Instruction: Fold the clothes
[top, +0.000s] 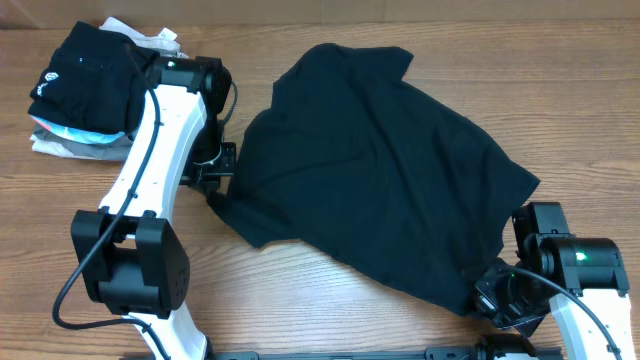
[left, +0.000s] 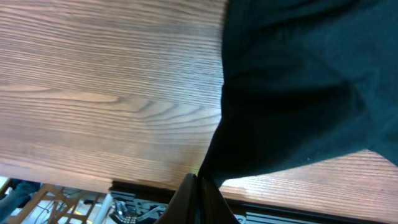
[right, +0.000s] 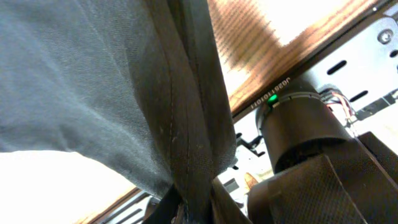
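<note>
My left gripper is above the bare wood by the shirt's near edge (top: 225, 240), which is toward my base. It should move back down onto the wood next and release the shirt's corner.
The black shirt (top: 370, 170) lies spread and rumpled across the middle of the wooden table. My left gripper (top: 215, 180) is shut on the shirt's left edge; in the left wrist view the fingers (left: 198, 186) pinch a corner of the black fabric (left: 298, 87). My right gripper (top: 490, 290) is shut on the shirt's lower right corner; in the right wrist view a hemmed fold of fabric (right: 186, 106) hangs pinched between the fingers (right: 193, 205). No neck tag shows.
A stack of folded garments stands at the back left: a black one with a round white logo (top: 85, 80) on top of grey and white ones (top: 70, 140). The left arm (top: 150, 160) stretches along the table's left side. The table's front edge (left: 149, 186) is near.
</note>
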